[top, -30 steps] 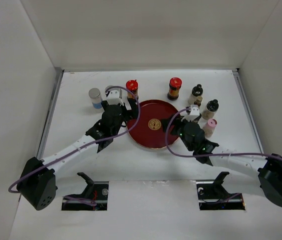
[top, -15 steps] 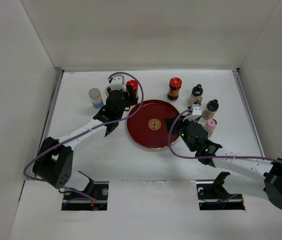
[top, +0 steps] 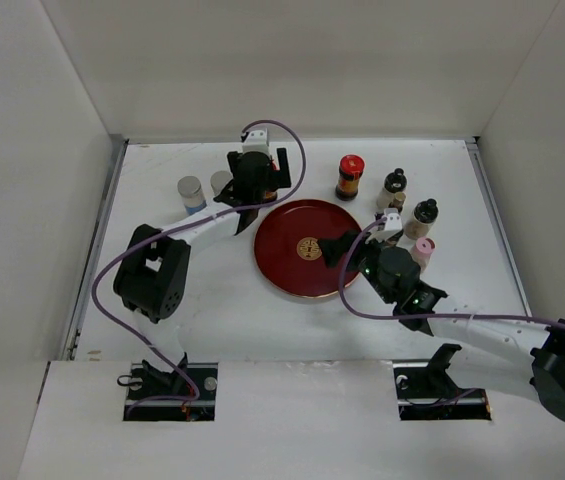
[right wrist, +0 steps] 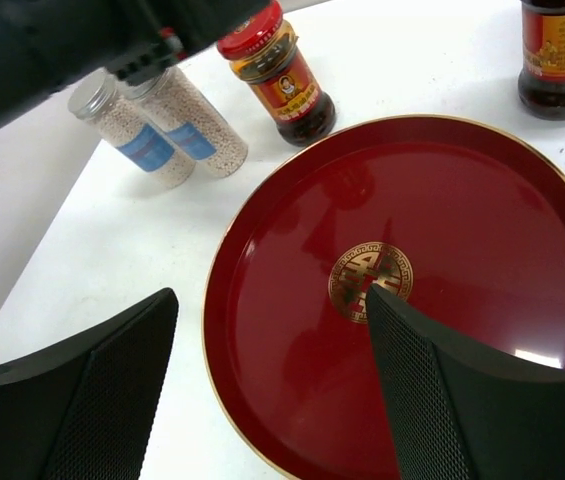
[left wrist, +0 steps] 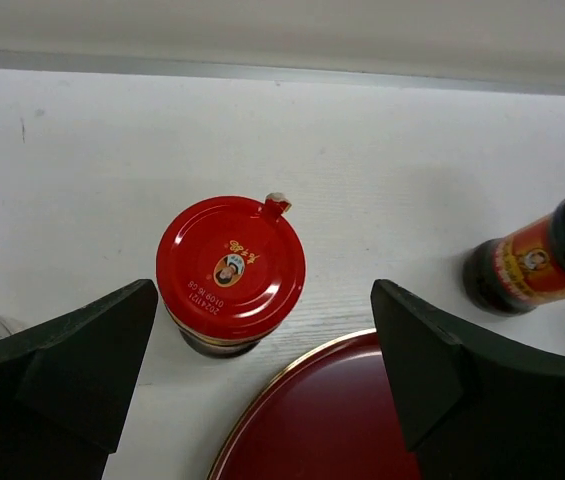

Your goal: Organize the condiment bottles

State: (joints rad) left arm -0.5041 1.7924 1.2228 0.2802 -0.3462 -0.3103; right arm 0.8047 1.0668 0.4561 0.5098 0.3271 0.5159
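I need to lower my left gripper until its fingers are on either side of the jar's red cap (left wrist: 230, 268), and then close it.
My left gripper (left wrist: 262, 290) is open and hovers over a red-capped dark jar (left wrist: 230, 268), which stands just outside the tray's rim, between my fingers and below them. In the top view the left gripper (top: 264, 172) hides that jar. A second red-capped jar (top: 350, 176) stands behind the tray. Two silver-capped cylinders (top: 191, 195) (top: 221, 183) stand at the back left. Black-capped glass bottles (top: 394, 185) (top: 424, 217) and a pink shaker (top: 422, 250) stand right of the tray. My right gripper (right wrist: 270, 295) is open and empty above the tray's right part (top: 347, 248).
The round dark-red tray (top: 287, 262) with a gold emblem lies mid-table and holds nothing; it also shows in the right wrist view (right wrist: 292, 340) and the left wrist view (left wrist: 332, 430). White walls enclose the table on the left, back and right.
My left arm has reached toward the back of the table, bringing its open gripper over the red-capped jar. The right gripper has barely shifted. No bottle has moved.
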